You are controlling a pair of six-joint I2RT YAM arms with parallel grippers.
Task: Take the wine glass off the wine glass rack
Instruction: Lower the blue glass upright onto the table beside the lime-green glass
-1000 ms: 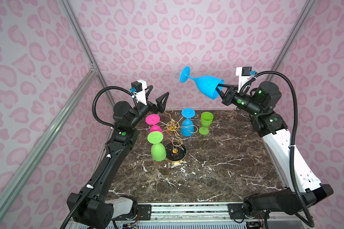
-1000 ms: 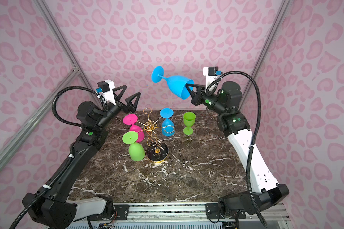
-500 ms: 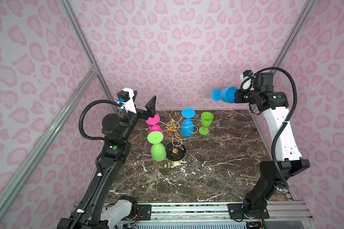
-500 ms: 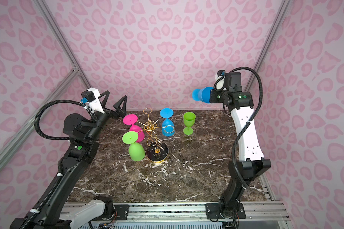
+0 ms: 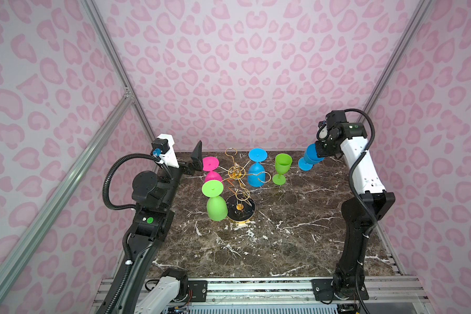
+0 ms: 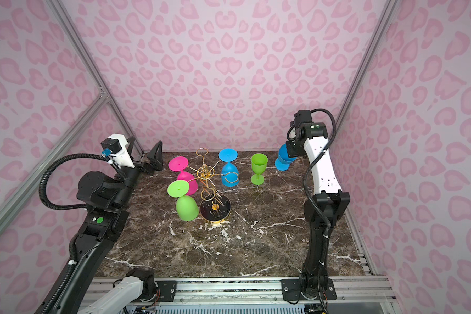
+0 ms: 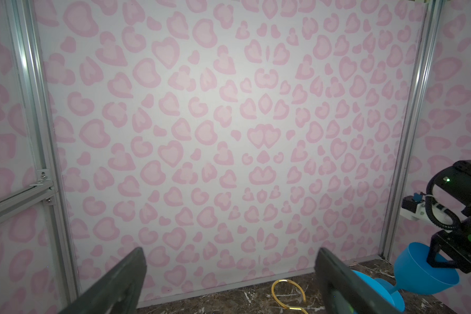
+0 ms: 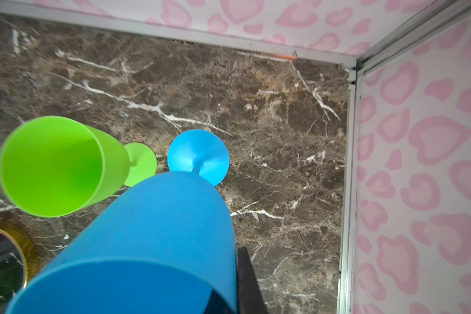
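I will next move my right gripper down to the bare tabletop beside the upright green glass (image 5: 301, 179) below it, tip the leaning blue glass upright there and let go of its rim.
The gold wire wine glass rack (image 5: 235, 172) (image 6: 206, 172) stands mid-table on a round black base (image 5: 241, 208). Upside down on its arms hang a pink glass (image 5: 211, 168), a green glass (image 5: 215, 201) and a blue glass (image 5: 256, 168). My right gripper (image 5: 321, 153) (image 8: 234, 285) is shut on the bowl rim of a blue wine glass (image 5: 309, 160) (image 8: 152, 231), one finger inside. That glass tilts foot-down low over the back right of the table; contact I cannot tell. My left gripper (image 6: 144, 148) (image 7: 230, 269) hangs open and empty left of the pink glass.
A green wine glass (image 5: 282, 168) (image 8: 55, 165) stands upright on the marble table (image 5: 256, 244), between the rack and the held glass. Pink patterned walls with aluminium posts (image 5: 136, 100) close in the table at the back and both sides.
The right arm swung the blue glass from high above the rack down to the back right, turning it foot-down. The left arm drew back to the left, still open.
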